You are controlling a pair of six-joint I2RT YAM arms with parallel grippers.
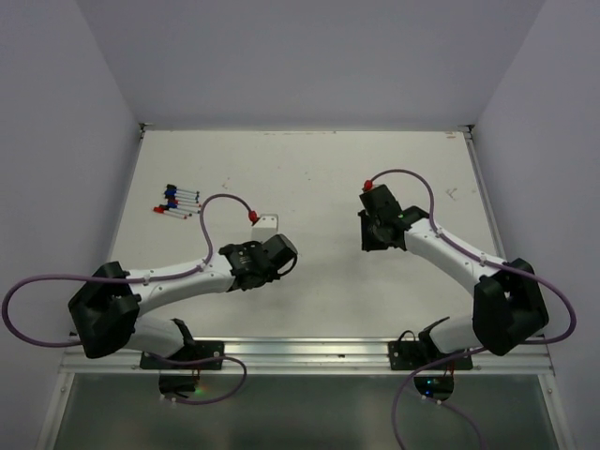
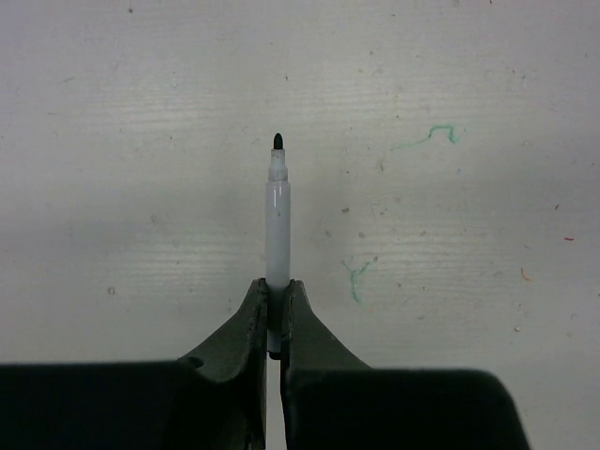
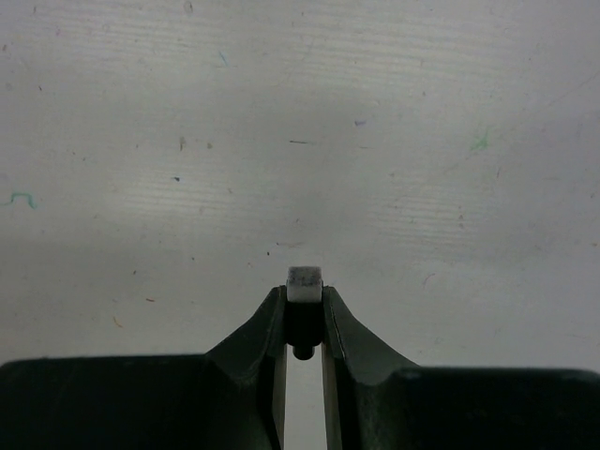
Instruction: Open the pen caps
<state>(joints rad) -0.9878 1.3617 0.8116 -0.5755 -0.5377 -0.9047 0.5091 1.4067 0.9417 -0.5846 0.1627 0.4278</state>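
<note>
My left gripper is above empty tabletop that lies to its right in the top view. It will move that way and down next and let go of the uncapped pen.
My left gripper (image 2: pixel 274 295) is shut on the rear end of a white-barrelled pen (image 2: pixel 277 220). The pen points away from the jaws with its small black tip (image 2: pixel 277 142) bare, hovering over the table. My right gripper (image 3: pixel 305 302) is shut on a short black pen cap (image 3: pixel 305 281) whose pale open end pokes out past the fingertips. In the top view the left gripper (image 1: pixel 267 261) is at centre-left and the right gripper (image 1: pixel 375 234) at centre-right, well apart. Several more pens (image 1: pixel 178 201) with red, blue and black ends lie in a row at the far left.
A small white bracket is fixed to the left arm by its red cable connector (image 1: pixel 253 217). Purple cables loop around both arms. Grey walls close in the white table (image 1: pixel 319 159) on three sides. Green ink scribbles (image 2: pixel 354 277) mark its surface.
</note>
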